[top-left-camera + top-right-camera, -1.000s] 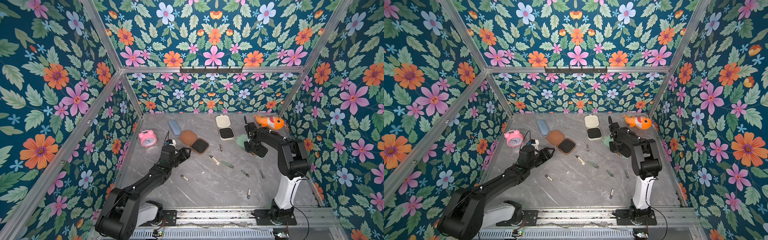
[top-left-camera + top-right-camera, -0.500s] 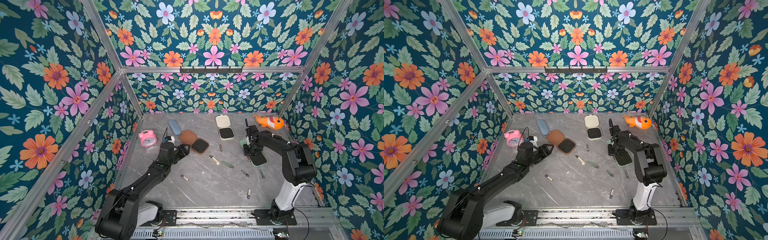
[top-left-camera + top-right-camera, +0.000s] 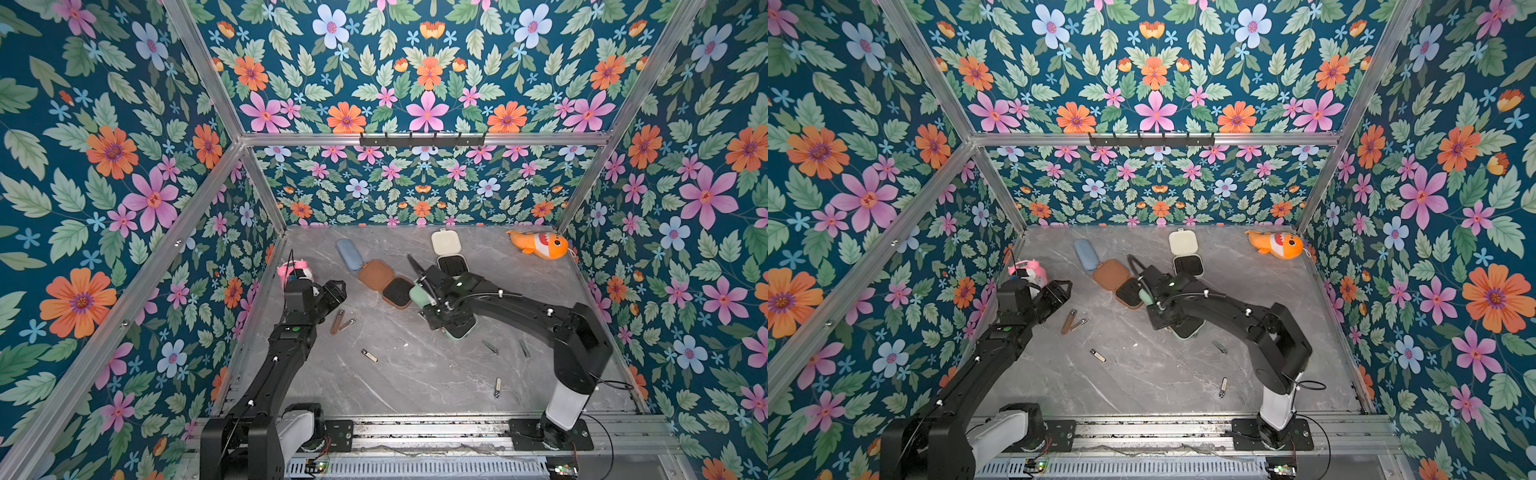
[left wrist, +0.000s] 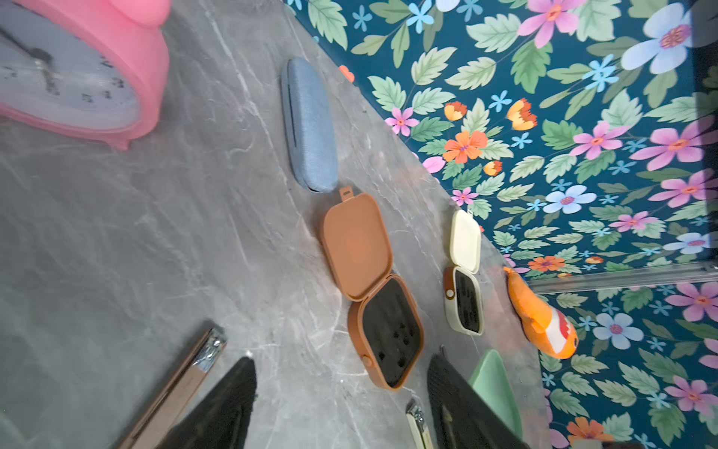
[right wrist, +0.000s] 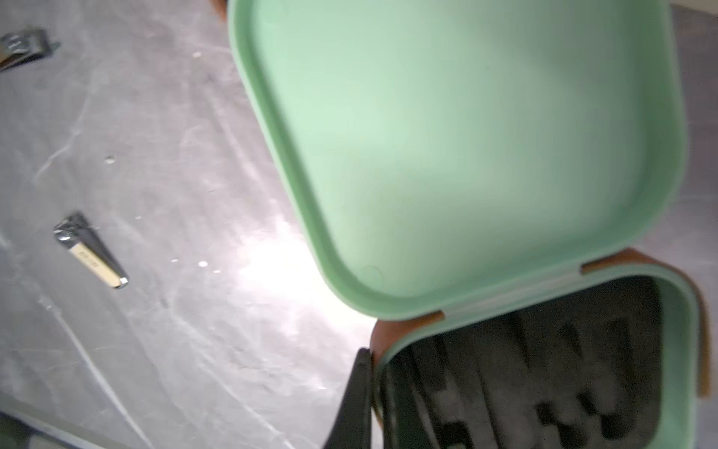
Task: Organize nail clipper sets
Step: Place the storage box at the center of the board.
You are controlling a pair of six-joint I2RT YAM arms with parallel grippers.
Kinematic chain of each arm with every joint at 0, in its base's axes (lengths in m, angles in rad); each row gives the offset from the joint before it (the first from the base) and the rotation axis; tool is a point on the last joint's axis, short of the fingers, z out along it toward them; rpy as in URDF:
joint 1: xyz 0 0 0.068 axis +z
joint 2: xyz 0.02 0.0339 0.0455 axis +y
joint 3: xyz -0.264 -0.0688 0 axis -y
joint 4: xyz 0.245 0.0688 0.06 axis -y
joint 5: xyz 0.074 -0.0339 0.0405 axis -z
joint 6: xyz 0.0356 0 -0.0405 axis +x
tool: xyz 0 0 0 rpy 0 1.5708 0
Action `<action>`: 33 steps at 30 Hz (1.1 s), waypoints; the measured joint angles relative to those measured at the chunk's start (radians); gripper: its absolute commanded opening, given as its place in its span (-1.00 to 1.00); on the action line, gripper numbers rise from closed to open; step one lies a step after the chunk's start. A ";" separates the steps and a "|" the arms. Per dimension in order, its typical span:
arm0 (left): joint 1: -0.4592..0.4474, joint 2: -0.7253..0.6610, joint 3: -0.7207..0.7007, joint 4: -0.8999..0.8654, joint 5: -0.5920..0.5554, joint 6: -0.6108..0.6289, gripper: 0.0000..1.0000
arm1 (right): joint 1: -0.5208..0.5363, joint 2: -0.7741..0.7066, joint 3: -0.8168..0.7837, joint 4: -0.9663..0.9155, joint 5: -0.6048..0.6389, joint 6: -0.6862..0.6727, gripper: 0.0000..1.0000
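Observation:
Next, my right gripper draws the mint green case back and releases the case's side by the beige clipper, as bare tabletop lies back from the gripper.
My right gripper (image 5: 382, 396) is shut on the side wall of the mint green case (image 5: 466, 136), one finger outside it and one inside on the black insert. That case (image 3: 461, 330) is held open above mid-table, its lid raised (image 3: 1144, 296). The brown case (image 3: 376, 274) and the cream case (image 3: 445, 242) lie open behind it. My left gripper (image 3: 336, 286) hangs open at the left, holding nothing (image 4: 342, 392). A brown clipper (image 3: 336, 322) and a silver one (image 3: 347, 324) lie just in front of it. A beige clipper (image 3: 369, 355) and several others (image 3: 497, 387) are scattered nearer the front.
A pink alarm clock (image 3: 295, 270) stands right behind my left wrist. A blue pouch (image 3: 348, 254) lies at the back beside the brown case. An orange fish toy (image 3: 540, 245) sits in the back right corner. Flowered walls close in three sides.
My right gripper has carried the mint green case from the right side leftward to mid-table. My left gripper has drawn back to the left, and two clippers now show beside it.

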 measured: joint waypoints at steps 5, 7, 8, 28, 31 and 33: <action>0.035 -0.012 -0.030 -0.056 0.000 0.024 0.44 | 0.113 0.161 0.133 0.004 -0.042 0.109 -1.00; 0.044 -0.012 -0.046 -0.070 0.002 0.027 0.43 | 0.129 0.214 0.169 0.004 -0.061 0.145 -1.00; 0.045 -0.012 -0.051 -0.072 0.004 0.027 0.43 | 0.131 0.231 0.180 0.003 -0.065 0.160 -1.00; 0.050 0.013 -0.100 -0.056 0.037 0.019 0.41 | 0.225 0.319 0.261 -0.044 -0.129 0.283 -0.20; 0.050 0.018 -0.095 -0.055 0.047 0.019 0.41 | 0.224 0.266 0.233 -0.045 -0.121 0.288 0.02; 0.050 0.020 -0.087 -0.054 0.050 0.020 0.41 | 0.219 0.207 0.197 -0.034 -0.103 0.291 0.13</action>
